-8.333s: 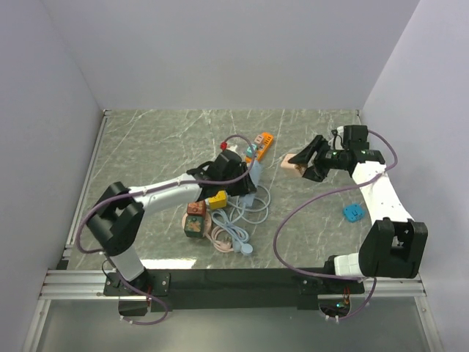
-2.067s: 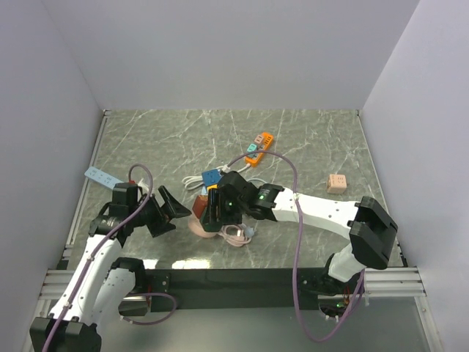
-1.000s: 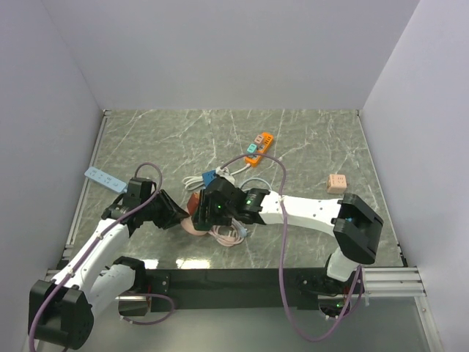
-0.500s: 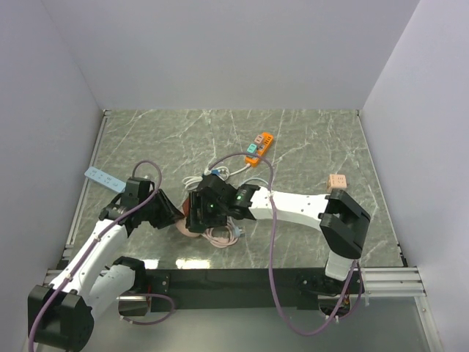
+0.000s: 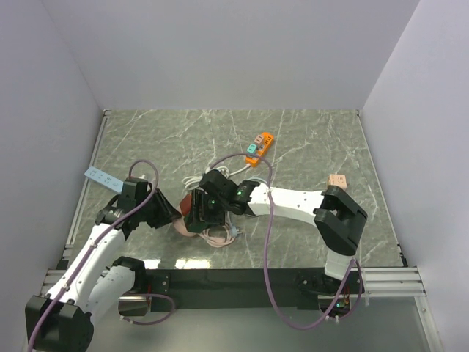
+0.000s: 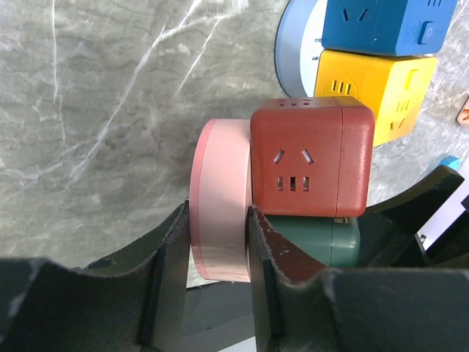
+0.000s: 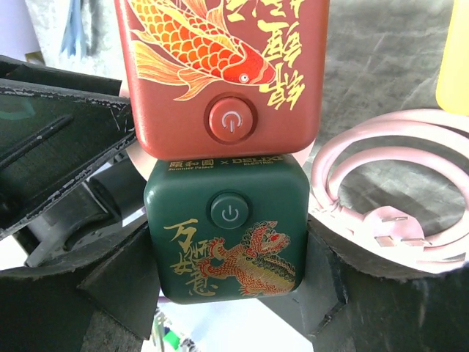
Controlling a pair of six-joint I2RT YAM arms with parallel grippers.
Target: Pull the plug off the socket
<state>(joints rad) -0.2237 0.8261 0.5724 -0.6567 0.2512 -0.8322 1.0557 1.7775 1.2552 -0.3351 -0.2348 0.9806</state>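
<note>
The robot's right gripper is to pull the green cube off next, with the pink disc held, and lower the green cube beside the pink cube (image 5: 337, 181), to the pink cube's right in the top view.
A red socket cube (image 6: 311, 158) sits against a pink round disc (image 6: 220, 205), with a green cube (image 6: 315, 236) joined to its lower side. My left gripper (image 6: 216, 242) is shut on the pink disc, one finger on each flat face. In the right wrist view the green cube (image 7: 227, 231), with a power button and dragon print, sits between my right gripper's (image 7: 227, 271) fingers, which touch both its sides; the red cube (image 7: 223, 73) is joined above it. In the top view both grippers (image 5: 174, 213) (image 5: 199, 213) meet at the cluster.
A yellow cube (image 6: 374, 95) and a blue cube (image 6: 381, 26) lie by a blue disc (image 6: 297, 44). A pink cable with plug (image 7: 388, 220) coils beside the cubes. An orange power strip (image 5: 259, 144), a light blue strip (image 5: 102, 177) and a pink cube (image 5: 336, 181) lie farther off.
My right arm has swung left across the table onto the cube cluster. My left gripper has closed in on the pink disc from the left; both now hold the cluster.
</note>
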